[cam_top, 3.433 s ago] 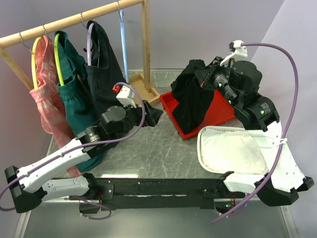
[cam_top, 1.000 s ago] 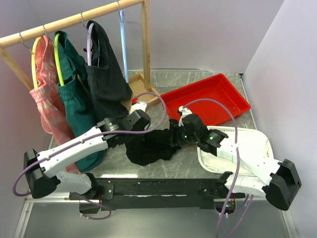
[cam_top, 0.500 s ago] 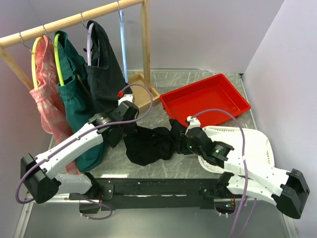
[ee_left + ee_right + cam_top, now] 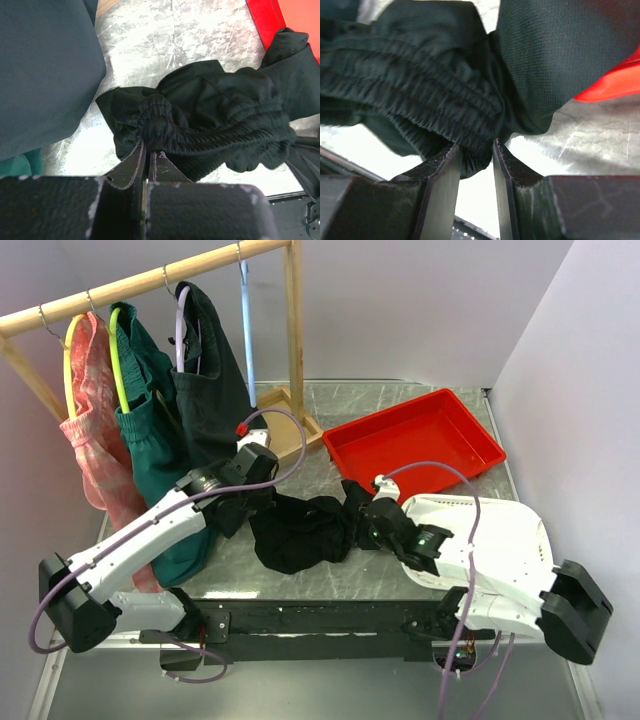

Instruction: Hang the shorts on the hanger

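Next I need to lift the waistband in my left gripper, spreading the bunched shorts, then lower and release it on the tabletop, since the table lies below that gripper.
The black shorts (image 4: 300, 532) lie bunched on the metal table between both arms. My left gripper (image 4: 254, 518) is shut on the gathered waistband at their left end; the left wrist view shows the jaws (image 4: 148, 152) pinched together on the ribbed band of the shorts (image 4: 215, 120). My right gripper (image 4: 356, 526) is open at the right end, and in the right wrist view a fold of the shorts (image 4: 420, 85) sits loose between the gripper (image 4: 475, 150) fingers. The light blue hanger (image 4: 247, 330) hangs bare on the wooden rail, at its right end.
The wooden rack (image 4: 150, 280) carries pink checked shorts (image 4: 95, 420), dark green shorts (image 4: 150, 445) and a black garment (image 4: 212, 390) just beside my left arm. A red tray (image 4: 420, 445) stands behind the shorts. A white pad (image 4: 500, 540) lies under my right arm.
The shorts came out of the red tray onto the table. Over the last second my right gripper stayed by their right end and my left arm drew slightly left.
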